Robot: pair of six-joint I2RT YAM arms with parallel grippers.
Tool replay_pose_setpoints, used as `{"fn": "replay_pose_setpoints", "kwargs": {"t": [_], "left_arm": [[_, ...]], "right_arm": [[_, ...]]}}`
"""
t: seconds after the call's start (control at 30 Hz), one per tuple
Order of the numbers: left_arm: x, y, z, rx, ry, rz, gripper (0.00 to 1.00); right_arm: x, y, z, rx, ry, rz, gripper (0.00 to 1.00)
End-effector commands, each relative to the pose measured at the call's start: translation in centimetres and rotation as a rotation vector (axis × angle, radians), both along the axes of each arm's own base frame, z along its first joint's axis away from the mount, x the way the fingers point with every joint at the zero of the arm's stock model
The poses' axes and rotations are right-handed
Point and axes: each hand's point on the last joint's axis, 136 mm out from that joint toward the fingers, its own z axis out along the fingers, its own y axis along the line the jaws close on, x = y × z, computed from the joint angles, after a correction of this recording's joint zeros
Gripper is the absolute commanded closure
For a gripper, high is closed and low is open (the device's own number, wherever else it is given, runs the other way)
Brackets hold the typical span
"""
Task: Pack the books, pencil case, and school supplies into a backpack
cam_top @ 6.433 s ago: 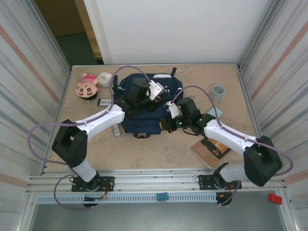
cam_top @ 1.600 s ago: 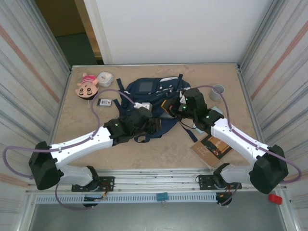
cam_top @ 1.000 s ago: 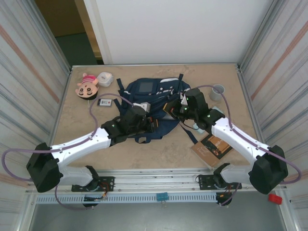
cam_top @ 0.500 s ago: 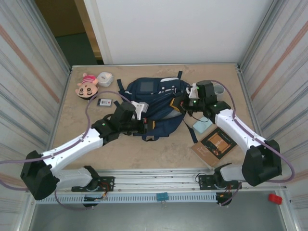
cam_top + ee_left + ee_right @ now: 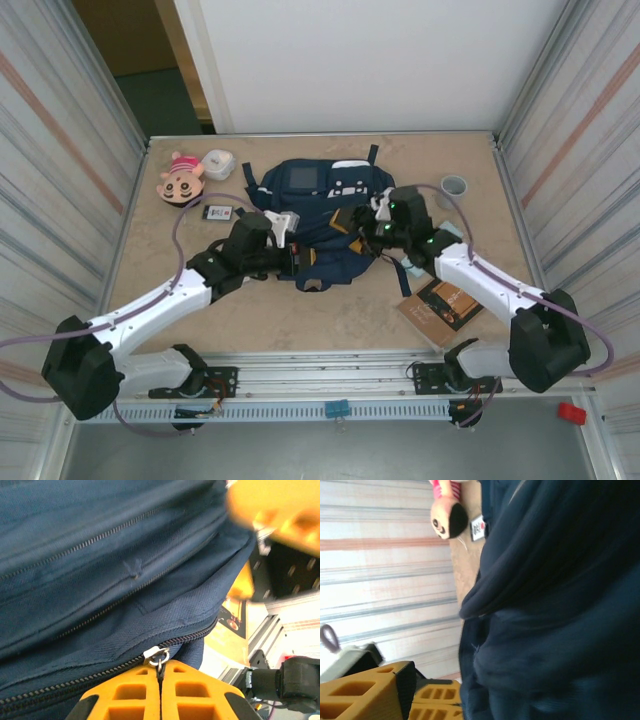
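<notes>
I will pull the zipper pull in my left gripper outward to the backpack's side by the packet next to part the still-joined teeth, then let it go.
The navy backpack [image 5: 318,205] lies mid-table with its grey patch facing up. My left gripper [image 5: 298,258] is at its near edge, shut on the metal zipper pull [image 5: 159,656] of the lower zip. My right gripper [image 5: 364,224] is against the backpack's right side. Its jaws stand apart and dark fabric [image 5: 555,610] lies close before it. The brown book [image 5: 441,306] lies near the right front. The pale blue pad [image 5: 412,266] peeks from under the right arm. One white-and-dark packet [image 5: 218,212] lies left of the backpack. The pencil case is out of view.
A pink doll head [image 5: 180,180] and a small white object [image 5: 217,163] sit at the back left. A grey cup [image 5: 453,186] stands at the back right. Ribbed metal walls close in both sides. Bare tabletop [image 5: 330,320] stretches along the front.
My right gripper has opened and let go of the backpack fabric, rising a little. The backpack has settled flatter. My left gripper stays shut on the zipper pull.
</notes>
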Motion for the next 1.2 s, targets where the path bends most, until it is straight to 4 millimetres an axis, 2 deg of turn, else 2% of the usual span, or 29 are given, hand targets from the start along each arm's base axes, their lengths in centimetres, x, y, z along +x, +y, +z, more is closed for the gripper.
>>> {"fn": "replay_pose_setpoints", "kwargs": {"t": [0.0, 0.03, 0.1, 0.17, 0.27, 0.33, 0.5, 0.6, 0.63, 0.73, 0.8, 0.87, 0.97, 1.0, 1.1, 1.17], "left_arm": [[0.2, -2.6, 3.9, -0.133, -0.086, -0.052, 1.00], [0.0, -2.8, 3.8, -0.128, -0.084, -0.059, 1.00], [0.0, -2.6, 3.3, -0.096, -0.076, -0.053, 1.00], [0.4, -1.3, 2.2, -0.014, -0.076, -0.012, 1.00], [0.7, 1.1, 1.0, 0.062, -0.080, 0.041, 1.00], [0.8, 2.6, 0.4, 0.076, -0.078, 0.069, 1.00], [0.9, 5.9, -1.0, 0.151, -0.102, 0.121, 1.00], [0.9, 6.1, -1.1, 0.160, -0.122, 0.108, 1.00], [0.9, 5.7, -0.7, 0.140, -0.130, 0.091, 1.00], [1.0, 4.1, 0.8, 0.052, -0.138, 0.051, 1.00], [1.2, 3.1, 1.7, 0.003, -0.141, 0.032, 1.00], [1.2, 2.2, 2.5, -0.028, -0.151, 0.010, 1.00], [0.9, 1.2, 3.0, -0.031, -0.172, -0.032, 1.00], [0.9, 1.3, 2.8, -0.023, -0.168, -0.033, 1.00], [1.3, 2.2, 1.8, 0.028, -0.154, 0.007, 1.00], [1.7, 3.7, 0.7, 0.091, -0.146, 0.052, 1.00]], "right_arm": [[1.2, 0.6, 2.2, 0.081, -0.049, -0.141, 0.31], [1.3, 0.8, 2.0, 0.080, -0.050, -0.147, 0.36], [1.5, 0.8, 2.0, 0.076, -0.053, -0.137, 0.56], [1.8, 0.2, 2.0, 0.042, -0.068, -0.112, 0.76], [2.3, -1.5, 2.6, 0.005, -0.087, -0.063, 0.92], [2.8, -2.8, 3.3, -0.010, -0.120, -0.017, 0.97], [3.4, -5.6, 5.1, -0.031, -0.134, 0.084, 0.99], [3.8, -6.3, 5.6, -0.029, -0.135, 0.084, 0.94], [3.9, -6.2, 5.7, -0.024, -0.128, 0.071, 0.86], [3.8, -5.0, 4.9, 0.003, -0.099, 0.011, 0.47], [3.5, -3.6, 4.0, 0.023, -0.086, -0.040, 0.38], [3.3, -2.2, 3.0, 0.046, -0.056, -0.096, 0.35], [3.4, -0.9, 1.8, 0.050, -0.049, -0.144, 0.38], [3.5, -0.7, 1.5, 0.043, -0.047, -0.145, 0.46], [3.7, -0.7, 1.2, 0.003, -0.051, -0.123, 0.77], [3.8, -0.9, 2.0, -0.001, -0.069, -0.090, 0.90]]}}
